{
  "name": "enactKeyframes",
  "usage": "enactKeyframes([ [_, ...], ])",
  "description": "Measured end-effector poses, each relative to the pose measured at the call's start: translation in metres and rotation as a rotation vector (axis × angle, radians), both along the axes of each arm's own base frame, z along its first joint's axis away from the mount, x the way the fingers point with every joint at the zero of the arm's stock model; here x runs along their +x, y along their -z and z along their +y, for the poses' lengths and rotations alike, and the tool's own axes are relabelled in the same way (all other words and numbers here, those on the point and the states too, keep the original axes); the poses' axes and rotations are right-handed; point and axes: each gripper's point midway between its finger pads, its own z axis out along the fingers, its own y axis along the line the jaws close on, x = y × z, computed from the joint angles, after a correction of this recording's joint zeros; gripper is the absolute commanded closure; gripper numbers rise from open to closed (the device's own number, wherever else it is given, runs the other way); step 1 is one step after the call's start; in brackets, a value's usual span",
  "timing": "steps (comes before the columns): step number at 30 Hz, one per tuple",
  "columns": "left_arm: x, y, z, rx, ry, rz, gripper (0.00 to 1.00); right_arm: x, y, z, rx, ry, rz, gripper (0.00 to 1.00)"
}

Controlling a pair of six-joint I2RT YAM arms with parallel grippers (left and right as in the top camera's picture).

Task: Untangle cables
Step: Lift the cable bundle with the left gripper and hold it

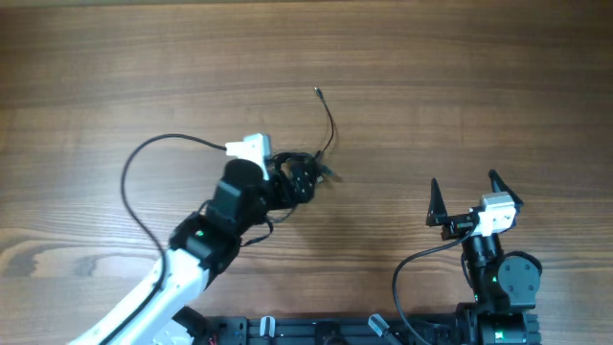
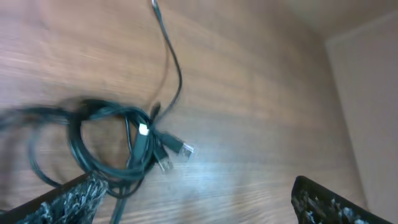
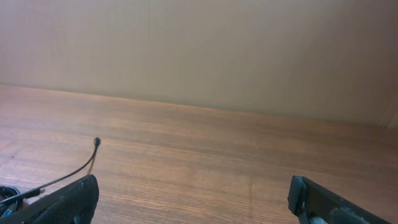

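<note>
I will next lower my left gripper and move it to the left in the overhead view, onto the piece of cable leaving the tangle where it runs clear of the plugs.
The cables [image 1: 324, 144] are thin black wires bunched in a tangle at the table's middle, and one strand curves up to a small plug [image 1: 316, 92]. My left gripper [image 1: 303, 178] sits over the tangle. In the left wrist view the tangle [image 2: 115, 146] shows loose loops and small plugs [image 2: 184, 149]. The left gripper [image 2: 199, 204] is open, and its left finger overlaps the lowest loop. My right gripper [image 1: 465, 189] is open and empty, well right of the cables. The right wrist view shows its jaws [image 3: 199, 202] wide apart and the strand's plug end [image 3: 96, 142] at far left.
The left arm's own thicker black cable [image 1: 129, 177] arcs over the table at left. The wooden table [image 1: 460, 86] stretches to the back and right. A beige wall [image 3: 199, 50] stands behind the table's far edge.
</note>
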Motion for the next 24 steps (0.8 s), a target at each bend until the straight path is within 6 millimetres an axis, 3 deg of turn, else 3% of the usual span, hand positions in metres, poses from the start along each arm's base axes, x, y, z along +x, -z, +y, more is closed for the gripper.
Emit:
enactKeyframes([
  [2, -0.003, 0.001, 0.022, 0.052, -0.08, 0.037, 0.0, 0.0, 0.0, 0.0, 0.0, 0.0, 0.0, 0.0],
  [5, -0.023, 0.037, 0.074, 0.164, -0.3, 0.233, 0.0, 0.0, 0.0, 0.0, 0.0, 0.0, 0.0, 0.0],
  [8, -0.033, 0.058, 0.095, 0.182, -0.437, 0.343, 0.05, 0.0, 0.0, 0.0, 0.0, 0.0, 0.0, 0.0],
  [11, -0.03, 0.067, 0.09, 0.153, -0.465, 0.381, 0.27, 0.0, 0.0, 0.0, 0.0, 0.0, 0.0, 0.0],
  [15, -0.037, 0.083, 0.078, 0.154, -0.425, 0.449, 0.32, 0.0, 0.0, 0.0, 0.0, 0.0, 0.0, 0.0],
  [20, -0.064, 0.12, 0.078, 0.2, -0.45, 0.65, 0.34, 0.0, 0.0, 0.0, 0.0, 0.0, 0.0, 0.0],
  [23, -0.065, 0.129, 0.07, 0.163, -0.453, 0.696, 0.47, 0.0, 0.0, 0.0, 0.0, 0.0, 0.0, 0.0],
  [24, -0.062, 0.129, 0.066, 0.146, -0.445, 0.696, 0.59, 0.0, 0.0, 0.0, 0.0, 0.0, 0.0, 0.0],
])
